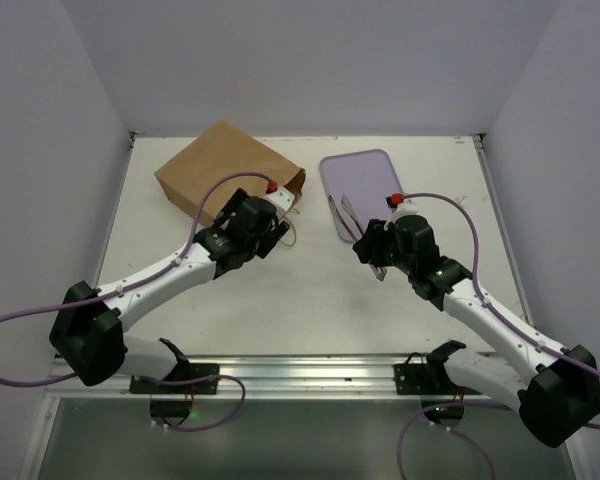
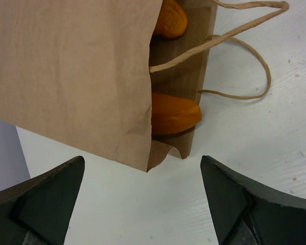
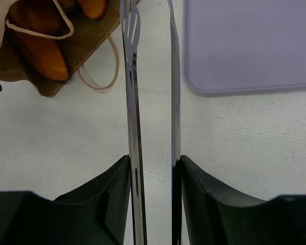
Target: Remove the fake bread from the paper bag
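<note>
The bag's rim lies outward of my left gripper, in line with its finger gap. My left gripper will move outward onto the bag's upper rim point(image 2: 149, 76) beside the string handle.
The brown paper bag point(image 1: 225, 165) lies on its side at the back left, its mouth facing the tray. In the left wrist view the bag point(image 2: 76, 76) shows two glossy orange pieces of fake bread inside its mouth, one low point(image 2: 174, 113) and one higher up point(image 2: 171, 20). My left gripper point(image 2: 143, 162) is open just short of the bag's mouth, with nothing between its fingers. My right gripper point(image 3: 153, 159) is shut on thin metal tongs point(image 3: 134, 102), whose two arms point toward the bag. The right wrist view also shows bread point(image 3: 43, 53) in the bag.
A flat lavender tray point(image 1: 365, 180) lies at the back centre-right, beside the tongs' tips. The bag's looped string handles point(image 2: 255, 56) trail on the white table in front of its mouth. Walls close in the table on the left, the back and the right.
</note>
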Tool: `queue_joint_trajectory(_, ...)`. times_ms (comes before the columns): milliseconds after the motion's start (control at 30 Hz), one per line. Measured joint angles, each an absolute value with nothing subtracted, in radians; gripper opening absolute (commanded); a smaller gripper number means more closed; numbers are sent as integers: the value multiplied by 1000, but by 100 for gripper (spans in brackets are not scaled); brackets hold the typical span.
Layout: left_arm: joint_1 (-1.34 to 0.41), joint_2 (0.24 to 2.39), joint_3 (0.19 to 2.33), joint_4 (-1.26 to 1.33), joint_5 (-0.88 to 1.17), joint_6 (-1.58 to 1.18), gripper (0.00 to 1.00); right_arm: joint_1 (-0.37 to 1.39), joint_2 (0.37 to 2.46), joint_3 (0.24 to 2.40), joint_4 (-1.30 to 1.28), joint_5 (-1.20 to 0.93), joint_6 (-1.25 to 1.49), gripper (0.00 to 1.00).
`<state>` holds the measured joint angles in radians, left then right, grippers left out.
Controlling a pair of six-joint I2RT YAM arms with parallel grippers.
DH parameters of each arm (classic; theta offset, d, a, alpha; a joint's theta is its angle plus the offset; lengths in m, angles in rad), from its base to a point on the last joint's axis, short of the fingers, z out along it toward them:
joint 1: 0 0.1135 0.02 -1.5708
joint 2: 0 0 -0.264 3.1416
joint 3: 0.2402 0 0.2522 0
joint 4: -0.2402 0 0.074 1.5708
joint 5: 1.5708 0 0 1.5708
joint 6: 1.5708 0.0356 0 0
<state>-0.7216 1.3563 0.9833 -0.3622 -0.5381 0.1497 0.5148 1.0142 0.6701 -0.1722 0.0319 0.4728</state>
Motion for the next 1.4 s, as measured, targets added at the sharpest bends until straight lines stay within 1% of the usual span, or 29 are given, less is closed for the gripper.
queue_joint_trajectory(233,-727,1456,984,-330,-629,151,98,515,1017,670,-172,28,472,46)
queue_joint_trajectory(333,-734,1519,983,-290,-672,163,97,514,1028,673,-172,26,472,46)
queue_joint_trajectory(467,-736,1544,951,-210,-707,202,96,514,1030,674,-173,25,471,45)
queue_joint_trajectory(567,-736,1551,940,-156,-746,228,93,514,1034,675,-172,23,470,45)
queue_joint_trajectory(667,-736,1571,940,-81,-802,257,89,514,1036,675,-172,23,470,46)
queue_joint_trajectory(733,-736,1590,940,-33,-831,280,88,514,1036,675,-172,22,470,46)
queue_joint_trajectory(833,-736,1613,940,14,-846,308,84,513,1036,675,-172,22,470,46)
queue_joint_trajectory(933,-736,1630,940,57,-843,334,76,510,1036,675,-172,16,470,46)
queue_joint_trajectory(967,-736,1634,941,67,-838,338,71,510,1036,675,-172,15,470,46)
queue_joint_trajectory(1033,-736,1643,941,84,-828,352,67,509,1036,675,-172,14,470,46)
queue_joint_trajectory(1067,-736,1648,944,89,-821,358,61,509,1036,675,-172,13,470,46)
queue_joint_trajectory(1133,-736,1657,954,93,-805,363,57,509,1036,675,-172,12,470,46)
queue_joint_trajectory(1167,-736,1657,957,96,-796,363,52,509,1036,675,-172,12,470,46)
queue_joint_trajectory(1400,-736,1657,970,128,-777,386,40,509,1036,675,-172,12,470,46)
